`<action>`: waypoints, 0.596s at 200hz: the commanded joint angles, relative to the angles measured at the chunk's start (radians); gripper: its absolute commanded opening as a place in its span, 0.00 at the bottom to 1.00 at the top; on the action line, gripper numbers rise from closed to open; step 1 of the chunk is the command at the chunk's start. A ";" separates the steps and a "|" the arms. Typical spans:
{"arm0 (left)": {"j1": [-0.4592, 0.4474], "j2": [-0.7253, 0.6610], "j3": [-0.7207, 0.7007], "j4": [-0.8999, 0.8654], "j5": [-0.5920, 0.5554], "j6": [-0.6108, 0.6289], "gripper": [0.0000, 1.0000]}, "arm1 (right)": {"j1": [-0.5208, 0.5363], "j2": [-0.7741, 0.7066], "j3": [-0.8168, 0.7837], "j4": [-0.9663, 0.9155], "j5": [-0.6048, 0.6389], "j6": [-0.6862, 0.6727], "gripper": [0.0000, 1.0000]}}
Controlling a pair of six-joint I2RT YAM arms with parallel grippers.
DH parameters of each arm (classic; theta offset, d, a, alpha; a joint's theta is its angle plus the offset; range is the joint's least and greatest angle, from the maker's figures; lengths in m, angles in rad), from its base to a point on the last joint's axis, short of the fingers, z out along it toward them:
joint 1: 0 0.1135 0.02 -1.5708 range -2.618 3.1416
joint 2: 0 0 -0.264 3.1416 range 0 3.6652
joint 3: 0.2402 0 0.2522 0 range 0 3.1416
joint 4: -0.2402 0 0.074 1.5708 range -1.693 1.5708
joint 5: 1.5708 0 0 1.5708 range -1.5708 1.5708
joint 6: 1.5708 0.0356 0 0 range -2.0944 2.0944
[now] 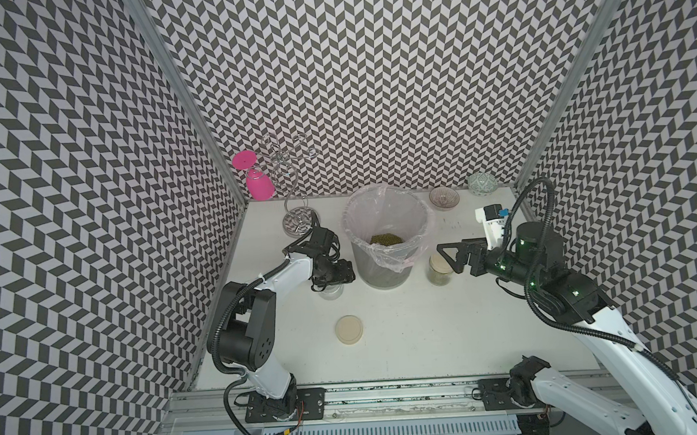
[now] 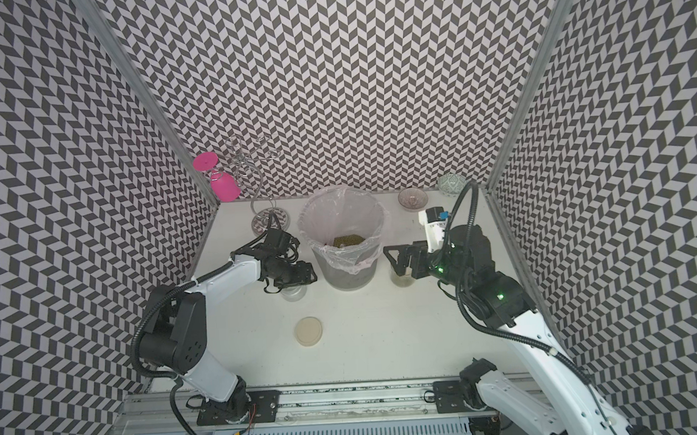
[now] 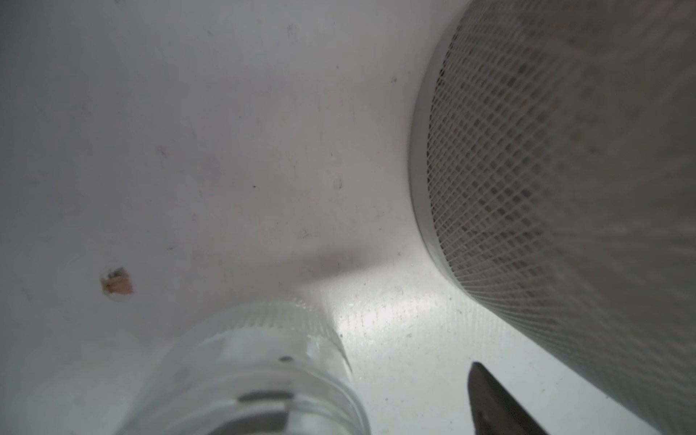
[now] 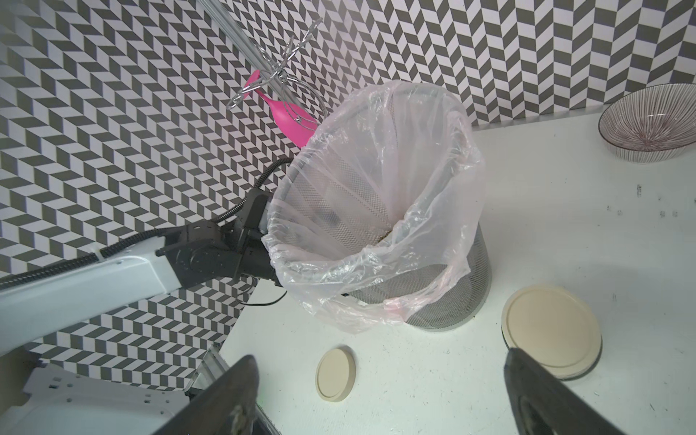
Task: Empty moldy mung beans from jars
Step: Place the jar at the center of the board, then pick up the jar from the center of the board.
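The right gripper tilts its open fingers downward next and lowers them astride the capped jar's cream lid, which still covers the beans, as the jar stands below.
An empty clear jar (image 1: 330, 292) (image 2: 293, 294) stands without a lid, left of the bin; my left gripper (image 1: 329, 284) hangs just over it, open. In the left wrist view one dark finger (image 3: 497, 406) stands apart from the glass jar (image 3: 248, 369). Its cream lid (image 1: 349, 329) (image 4: 336, 374) lies flat nearer the front. A second jar (image 1: 440, 274) (image 2: 401, 280), with its lid (image 4: 551, 331) on and olive beans showing low inside, stands right of the bin. My right gripper (image 1: 449, 258) (image 4: 380, 399) is wide open high above it, holding nothing. Mung beans (image 1: 385, 239) lie inside the bin.
The mesh bin (image 1: 382, 276) (image 3: 546, 169) with a clear plastic liner (image 4: 376, 226) stands mid-table between the arms. A wire stand (image 1: 298, 223) with a pink glass (image 1: 259, 184) hung on it is at the back left. Two patterned bowls (image 1: 444, 198) (image 1: 482, 183) sit at the back right.
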 commanded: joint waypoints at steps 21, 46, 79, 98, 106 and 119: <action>-0.005 -0.068 0.054 -0.036 -0.042 -0.011 0.98 | -0.005 -0.010 -0.037 -0.030 0.142 -0.056 0.99; -0.005 -0.124 0.080 -0.068 -0.077 -0.021 1.00 | -0.008 0.008 -0.046 -0.035 0.208 -0.064 0.99; -0.005 -0.225 0.082 -0.094 -0.150 -0.047 1.00 | -0.022 0.064 -0.062 -0.001 0.228 -0.090 0.99; -0.008 -0.297 0.064 -0.104 -0.197 -0.070 1.00 | -0.040 0.127 -0.067 0.015 0.239 -0.120 0.99; -0.018 -0.334 0.055 -0.112 -0.235 -0.071 1.00 | -0.049 0.154 -0.069 0.022 0.238 -0.133 0.99; -0.053 -0.401 0.037 -0.113 -0.299 -0.106 1.00 | -0.067 0.202 -0.074 0.036 0.239 -0.149 0.99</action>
